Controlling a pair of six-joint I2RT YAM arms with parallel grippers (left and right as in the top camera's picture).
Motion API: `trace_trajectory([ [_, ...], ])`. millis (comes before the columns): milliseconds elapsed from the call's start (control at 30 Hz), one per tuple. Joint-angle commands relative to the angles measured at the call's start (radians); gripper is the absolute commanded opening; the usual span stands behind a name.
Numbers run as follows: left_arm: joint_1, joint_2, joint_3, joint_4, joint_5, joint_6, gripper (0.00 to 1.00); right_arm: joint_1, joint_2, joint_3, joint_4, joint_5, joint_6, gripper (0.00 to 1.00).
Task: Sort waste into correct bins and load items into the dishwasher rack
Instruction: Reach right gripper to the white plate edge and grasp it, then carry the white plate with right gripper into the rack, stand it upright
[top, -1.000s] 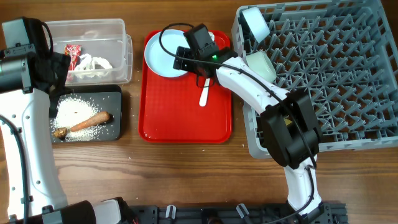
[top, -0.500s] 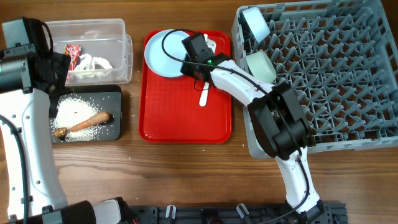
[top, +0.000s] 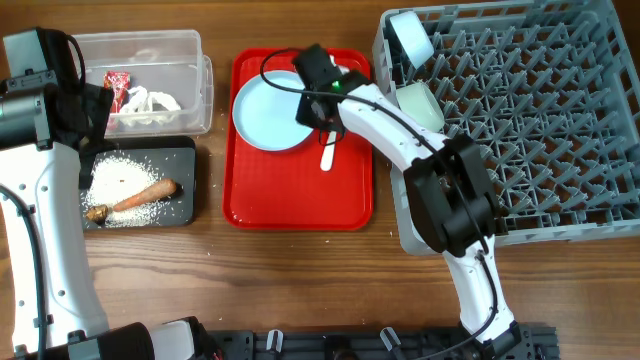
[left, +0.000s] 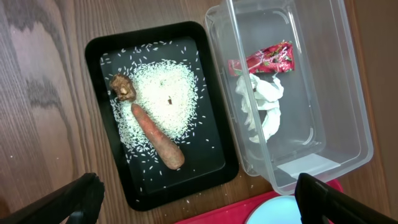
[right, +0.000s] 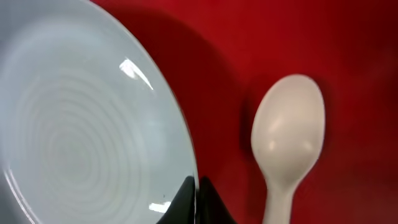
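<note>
My right gripper should next lift, carry the plate (top: 262, 112) over tilted upright, go down and let go, because empty rack wires (top: 464, 78) beside the far bowl stand to its right in the overhead view.
My right gripper (right: 198, 190) is shut on the right rim of the pale blue-white plate (right: 74, 124), one finger on each side of the edge. In the overhead view the plate (top: 262, 112) is over the back left of the red serving tray (top: 300, 200). The white spoon (right: 289, 130) lies on the tray just right of the plate. My left gripper (left: 202, 202) hangs open above the bins. The black tray (left: 99, 56) holds rice (left: 168, 93), a carrot-like stick (left: 158, 137) and a brown lump (left: 123, 87). The clear tub (left: 336, 124) holds a red wrapper (left: 267, 59) and white scraps (left: 261, 106).
The grey-blue dishwasher rack (top: 540, 120) fills the right side, with two pale bowls (top: 410, 35) (top: 420, 105) standing in its left columns. A few rice grains lie on the wood between the black tray and the red tray.
The right jaws have closed onto the plate's rim. The plate has shifted slightly toward the tray's middle and shows more fully. The left arm has not moved.
</note>
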Motion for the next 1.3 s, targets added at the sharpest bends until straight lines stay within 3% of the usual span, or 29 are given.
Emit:
trace_trajectory([
  [0, 0.001, -0.004, 0.012, 0.0, -0.005, 0.008, 1.0, -0.02, -0.055, 0.06, -0.043, 0.029, -0.218, 0.04],
  [333, 0.001, -0.004, 0.012, 0.0, -0.005, 0.008, 1.0, -0.035, -0.241, 0.06, -0.077, 0.135, -0.486, 0.04],
  [700, 0.001, -0.004, 0.012, 0.0, -0.005, 0.008, 1.0, -0.078, -0.384, 0.06, -0.155, 0.844, -0.458, 0.04],
  [933, 0.001, -0.004, 0.012, 0.0, -0.005, 0.008, 1.0, -0.203, -0.538, 0.06, -0.119, 0.885, -0.534, 0.04],
  [1100, 0.001, -0.004, 0.012, 0.0, -0.005, 0.008, 1.0, -0.338, -0.531, 0.056, -0.047, 0.94, -0.701, 0.04],
  [1267, 0.001, -0.004, 0.012, 0.0, -0.005, 0.008, 1.0, -0.425, -0.48, 0.056, 0.128, 0.856, -0.993, 0.04],
])
